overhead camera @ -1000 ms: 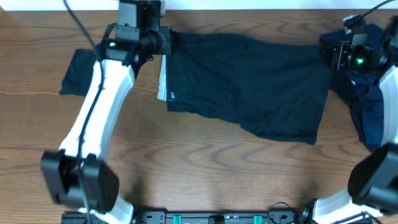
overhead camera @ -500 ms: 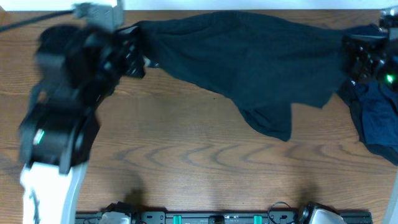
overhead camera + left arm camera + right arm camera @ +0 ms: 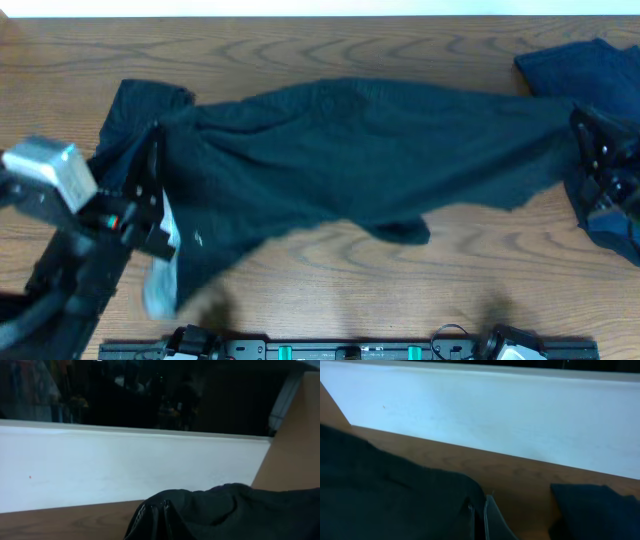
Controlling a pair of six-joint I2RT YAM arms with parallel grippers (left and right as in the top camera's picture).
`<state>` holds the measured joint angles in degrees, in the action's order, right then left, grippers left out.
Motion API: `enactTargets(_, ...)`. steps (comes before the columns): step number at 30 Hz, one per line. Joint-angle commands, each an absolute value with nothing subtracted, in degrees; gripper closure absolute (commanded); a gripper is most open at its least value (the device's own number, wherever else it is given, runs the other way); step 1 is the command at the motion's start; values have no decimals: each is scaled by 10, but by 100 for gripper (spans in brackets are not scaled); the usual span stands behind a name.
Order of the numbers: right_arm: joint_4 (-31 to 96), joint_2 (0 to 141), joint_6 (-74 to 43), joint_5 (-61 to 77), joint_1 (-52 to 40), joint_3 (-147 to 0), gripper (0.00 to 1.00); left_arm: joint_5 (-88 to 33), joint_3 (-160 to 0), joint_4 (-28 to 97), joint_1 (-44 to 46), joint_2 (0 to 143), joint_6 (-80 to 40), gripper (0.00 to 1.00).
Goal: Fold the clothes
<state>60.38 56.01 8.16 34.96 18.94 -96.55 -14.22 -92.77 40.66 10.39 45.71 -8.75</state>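
Note:
My left gripper next needs to move outward and down to let go of the still-hanging garment's end on the bare far tabletop, which is outward of my gripper and below it.
The large black garment [image 3: 350, 150] hangs stretched across the table between my two grippers, its lower edge sagging at the middle. My left gripper [image 3: 150, 215] is shut on its left end, where the pale grey-white strip [image 3: 160, 270] dangles. In the left wrist view the jaws [image 3: 161, 519] pinch black fabric [image 3: 235, 510]. My right gripper [image 3: 592, 150] is shut on the garment's right end; its jaws [image 3: 479, 515] pinch the fabric [image 3: 395, 495]. A navy garment [image 3: 575, 70] lies at the far right, also in the right wrist view [image 3: 595, 510]. Another dark garment [image 3: 135, 110] lies at the far left.
The wooden table [image 3: 350, 290] shows in front of the garment. A white wall edge [image 3: 125, 465] runs along the table's back. A black rail [image 3: 350, 350] with connectors sits at the front edge.
Both grippers have lifted the black garment off the table and carried it toward the front. The left arm swung from the back edge to the front left; the garment now hangs stretched.

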Motion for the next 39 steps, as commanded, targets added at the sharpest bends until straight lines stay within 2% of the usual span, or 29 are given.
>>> enactTargets(1, 619, 561, 86, 337, 191, -1011, 99, -166, -934, 402, 104, 456, -103, 94)
enactTargets(9, 667, 561, 81, 339, 191, -1066, 99, -240, -942, 400, 104, 457, -128, 94)
enactTargets(21, 731, 578, 47, 317, 191, -1111, 99, -249, -982, 441, 104, 484, -156, 94)
enactTargets(29, 823, 681, 54, 272, 190, -1175, 99, -246, -982, 449, 104, 587, -168, 94)
enactTargets(39, 819, 882, 74, 272, 143, -1176, 99, -197, -982, 417, 103, 770, -151, 94)
